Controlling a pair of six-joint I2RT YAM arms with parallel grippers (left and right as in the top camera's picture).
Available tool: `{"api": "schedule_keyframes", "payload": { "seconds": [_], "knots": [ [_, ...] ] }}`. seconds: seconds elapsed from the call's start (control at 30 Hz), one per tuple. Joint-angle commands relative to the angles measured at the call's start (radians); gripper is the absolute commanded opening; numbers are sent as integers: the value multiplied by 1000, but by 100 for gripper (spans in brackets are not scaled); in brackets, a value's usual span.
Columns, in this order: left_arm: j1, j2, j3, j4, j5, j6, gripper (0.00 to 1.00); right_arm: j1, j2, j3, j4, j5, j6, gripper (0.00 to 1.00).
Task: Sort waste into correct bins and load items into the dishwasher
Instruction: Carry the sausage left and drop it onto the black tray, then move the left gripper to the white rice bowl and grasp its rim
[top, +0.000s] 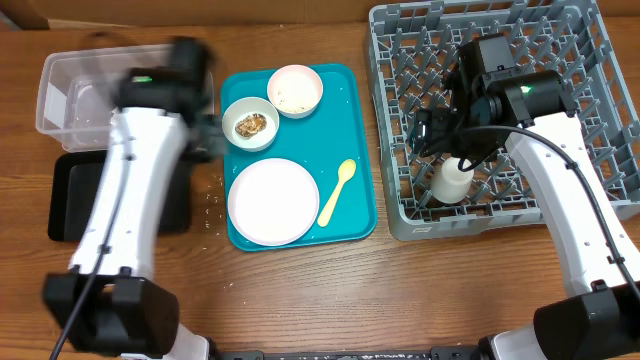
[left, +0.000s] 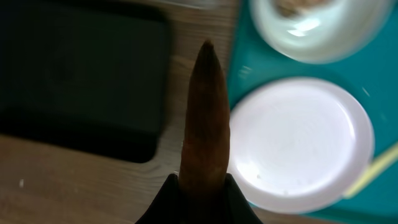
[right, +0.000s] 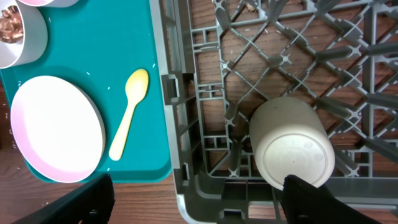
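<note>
The robot should move the sausage stick (left: 205, 118) away from the plate and lower it into the black tray (left: 79, 79) before the left gripper opens.
My left gripper (left: 202, 193) is shut on the orange-red sausage stick (left: 205, 118), above the wood between the black tray (left: 81, 81) and the white plate (left: 298, 143). In the overhead view the left gripper (top: 207, 135) is blurred, beside the teal tray's left edge. My right gripper (right: 199, 208) is wide open over the grey dish rack (right: 186, 124), with the white cup (right: 291, 143) standing upside down in the rack near the right finger. The overhead view shows the right gripper (top: 440, 148) just above the cup (top: 452, 180). I see no napkin or red wrapper.
The teal tray (top: 355, 150) holds the plate (top: 272, 202), the yellow spoon (top: 337, 192), a bowl with the brown lump (top: 249, 123) and a bowl with rice grains (top: 295, 90). The clear tub (top: 75, 90) sits behind the black tray (top: 70, 195). The rack (top: 600, 120) is at right.
</note>
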Motion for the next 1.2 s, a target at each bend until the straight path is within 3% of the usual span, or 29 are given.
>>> {"api": "schedule_keyframes", "payload": {
  "seconds": [0.0, 0.03, 0.17, 0.4, 0.6, 0.67, 0.73, 1.03, 1.17],
  "knots": [
    [152, -6, -95, 32, -43, -167, 4, 0, -16, 24, 7, -9, -3, 88],
    [231, -6, -160, 91, -42, -203, 4, 0, -16, 24, 6, -9, -3, 89],
    [344, -6, -304, 246, -31, -255, 4, 0, -16, 24, 6, -9, -3, 88],
    [397, -6, -470, 465, -23, -247, 6, 0, -16, 24, 6, -9, -3, 89],
    [396, -3, -478, 526, -24, -247, 57, 0, -16, 24, 6, -9, -4, 89],
    [396, -3, -477, 547, -24, -244, 69, 0, -16, 24, 6, -9, -3, 89],
    [396, -3, -470, 554, -17, -220, 74, 0, -16, 24, 6, -9, -4, 88],
    [314, -5, -182, 451, 445, 173, 72, 0, -16, 24, 15, 2, -5, 89],
    [99, -5, -24, 480, 425, 399, 85, 0, -16, 24, 14, 2, -5, 89]
  ]
}}
